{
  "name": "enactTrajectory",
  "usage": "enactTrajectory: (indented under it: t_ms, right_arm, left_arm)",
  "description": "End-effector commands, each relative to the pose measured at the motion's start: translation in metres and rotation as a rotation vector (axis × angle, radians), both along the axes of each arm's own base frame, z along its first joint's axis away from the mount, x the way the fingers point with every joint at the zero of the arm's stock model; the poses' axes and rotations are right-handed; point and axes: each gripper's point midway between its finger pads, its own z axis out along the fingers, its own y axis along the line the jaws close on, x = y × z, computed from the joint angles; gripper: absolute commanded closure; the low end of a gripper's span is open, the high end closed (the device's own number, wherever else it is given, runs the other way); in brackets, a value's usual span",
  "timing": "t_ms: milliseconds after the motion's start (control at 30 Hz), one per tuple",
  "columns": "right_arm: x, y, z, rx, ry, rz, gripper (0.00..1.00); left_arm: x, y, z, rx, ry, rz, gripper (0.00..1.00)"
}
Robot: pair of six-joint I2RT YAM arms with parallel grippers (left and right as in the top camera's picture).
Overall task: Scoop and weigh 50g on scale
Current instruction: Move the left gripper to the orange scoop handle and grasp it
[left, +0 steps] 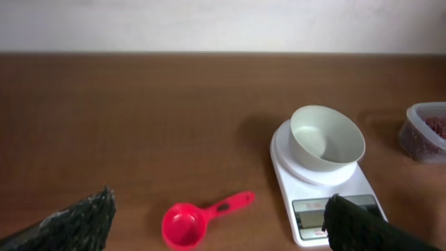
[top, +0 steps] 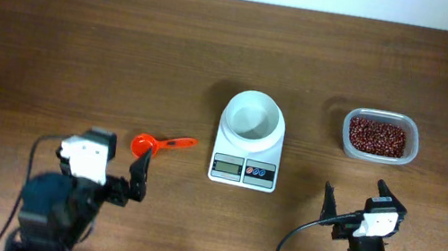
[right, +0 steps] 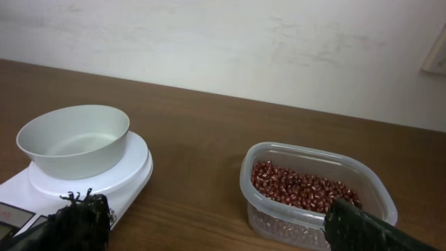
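Observation:
The scoop's round cup (top: 143, 146) lies nearest and the handle points away. My left gripper lowers outward onto the cup end next, turning away from the scale (top: 246, 152).
The white scale (top: 246, 152) stands mid-table with an empty round bowl (top: 253, 117) on top. The dark red-brown beans (top: 377, 136) fill a clear tub to its right. An orange-red scoop (top: 157, 144) lies empty left of the scale. My left gripper (top: 120, 158) is open at the near edge, just short of the scoop (left: 185, 224). My right gripper (top: 356, 198) is open too, short of the beans (right: 303, 187), with the scale (right: 136, 171) at its left. Neither gripper touches anything.
The clear plastic tub (right: 279, 216) holds the beans at the right. A pale wall runs along the table's far edge. Both arm bases and their cables sit at the near edge.

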Motion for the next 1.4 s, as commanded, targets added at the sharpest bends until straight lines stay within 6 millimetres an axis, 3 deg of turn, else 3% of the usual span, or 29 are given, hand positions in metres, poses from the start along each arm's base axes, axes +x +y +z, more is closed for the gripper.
enactTrajectory:
  t_ms: [0,33,100,200,333,367,400,467,500,600,833,1033,1133,1233,1333,1367]
  right_arm:
    - [0.000,0.000,-0.004,-0.008,0.009,0.001,0.01]
    - [0.000,0.000,-0.004,-0.008,0.009,0.001,0.01]
    - [0.000,0.000,-0.004,-0.008,0.009,0.001,0.01]
    - [0.000,0.000,-0.004,-0.008,0.009,0.001,0.01]
    - [0.000,0.000,-0.004,-0.008,0.009,0.001,0.01]
    - [0.000,0.000,-0.004,-0.008,0.009,0.001,0.01]
    - [0.000,0.000,-0.004,-0.008,0.009,0.001,0.01]
    - [0.000,0.000,-0.004,-0.008,0.009,0.001,0.01]
    - [0.000,0.000,-0.004,-0.008,0.009,0.001,0.01]
    - [0.000,0.000,-0.004,-0.008,0.009,0.001,0.01]
    - [0.000,0.000,-0.004,-0.008,0.009,0.001,0.01]
    - [0.000,0.000,-0.004,-0.008,0.009,0.001,0.01]
    - [0.000,0.000,-0.004,-0.008,0.009,0.001,0.01]
    - [0.000,0.000,-0.004,-0.008,0.009,0.001,0.01]
    - [0.000,0.000,-0.004,-0.008,0.009,0.001,0.01]
    - [0.000,0.000,-0.004,-0.008,0.009,0.001,0.01]
  left_arm:
    - [0.018,-0.002,0.046,0.037,0.060,-0.020,0.01]
    - [0.024,-0.006,0.061,0.029,0.103,-0.043,0.01]
    - [0.032,-0.020,0.071,-0.006,0.160,-0.116,0.01]
    - [0.030,-0.049,0.053,-0.098,0.279,-0.270,0.01]
    - [0.040,-0.056,0.025,-0.152,0.414,-0.287,0.02]
    - [0.042,-0.056,0.015,-0.177,0.468,-0.261,0.08]
    - [0.046,-0.049,0.006,-0.201,0.515,-0.190,0.09]
    - [0.050,-0.015,-0.016,-0.266,0.625,0.136,0.10]
    - [0.046,0.007,-0.028,-0.304,0.671,0.348,0.10]
    - [0.030,0.032,-0.057,-0.427,0.755,0.694,0.09]
    - [0.013,0.031,-0.135,-0.693,0.912,1.092,0.14]
    - [0.029,0.020,-0.181,-0.859,0.977,1.277,0.17]
    - [0.045,0.007,-0.203,-0.900,1.038,1.250,0.22]
    - [0.043,0.001,-0.234,-0.918,1.122,1.338,0.37]
    - [0.039,0.001,-0.247,-0.899,1.151,1.377,0.48]
    - [0.040,0.001,-0.249,-0.899,1.149,1.377,0.62]
